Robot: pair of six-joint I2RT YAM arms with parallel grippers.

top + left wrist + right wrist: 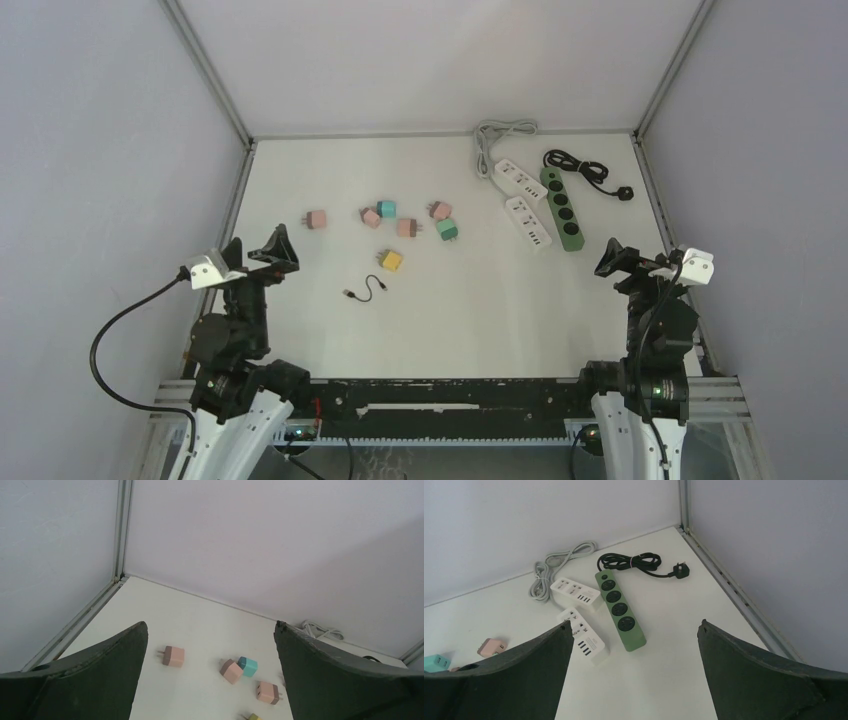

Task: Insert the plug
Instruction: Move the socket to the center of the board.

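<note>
My right gripper moves outward, to the left in the top view, and down astride the power strip's middle next, since bare tabletop is on either side of the nearer white power strip (581, 632).
Several small plug adapters lie mid-table: pink ones (316, 219), (406, 227), a teal one (386, 208), a green one (447, 230) and a yellow one (391, 260). Some show in the left wrist view, such as a pink one (173, 656). Two white power strips (528, 222), (518, 176) and a green power strip (561, 207) lie at the back right, also in the right wrist view (620, 609). My left gripper (260, 255) is open and empty at the near left. My right gripper (622, 262) is open and empty at the near right.
A short black cable (365, 292) lies in front of the adapters. The green strip's black cord and plug (590, 172) and a grey cord (497, 133) lie near the back wall. Enclosure walls and metal rails bound the table.
</note>
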